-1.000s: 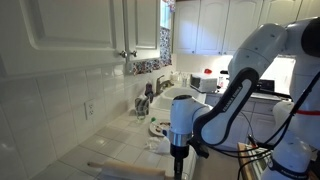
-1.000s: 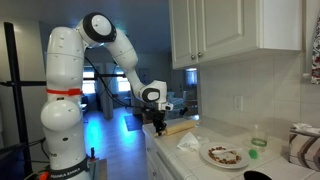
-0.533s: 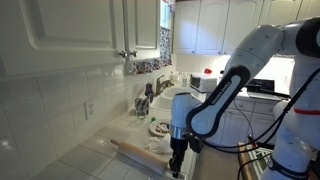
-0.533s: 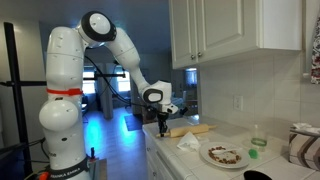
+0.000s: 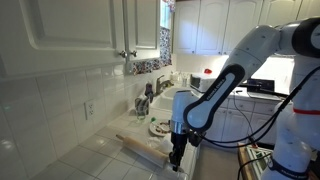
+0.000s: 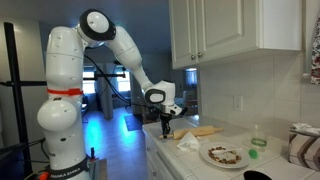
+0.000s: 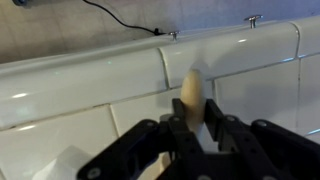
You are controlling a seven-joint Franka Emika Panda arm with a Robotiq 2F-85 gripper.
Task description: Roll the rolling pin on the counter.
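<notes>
My gripper swings the pin's near handle end toward the white cloth next, turning with the pin, since it lies slanted to the counter's front edge.
The rolling pin point(image 5: 141, 148) is a light-tan wooden cylinder lying on the white tiled counter point(image 5: 100, 160), running from the wall side toward the counter's front edge. It also shows in an exterior view point(image 6: 195, 131) and end-on in the wrist view point(image 7: 192, 92). My gripper point(image 5: 176, 157) hangs over the front edge and its fingers point(image 7: 215, 124) are closed on the pin's near handle end. In an exterior view the gripper point(image 6: 167, 126) sits at the pin's end.
A plate with food point(image 6: 223, 155), a green cup point(image 6: 254, 153) and a white cloth point(image 6: 189, 142) lie on the counter. A sink with a faucet point(image 5: 148, 95) and dishes point(image 5: 160, 127) lies behind the pin. Cabinets point(image 5: 80, 30) hang overhead.
The pin has swung and shifted along the counter toward the sink with the gripper on its end; the gripper has moved slightly the same way.
</notes>
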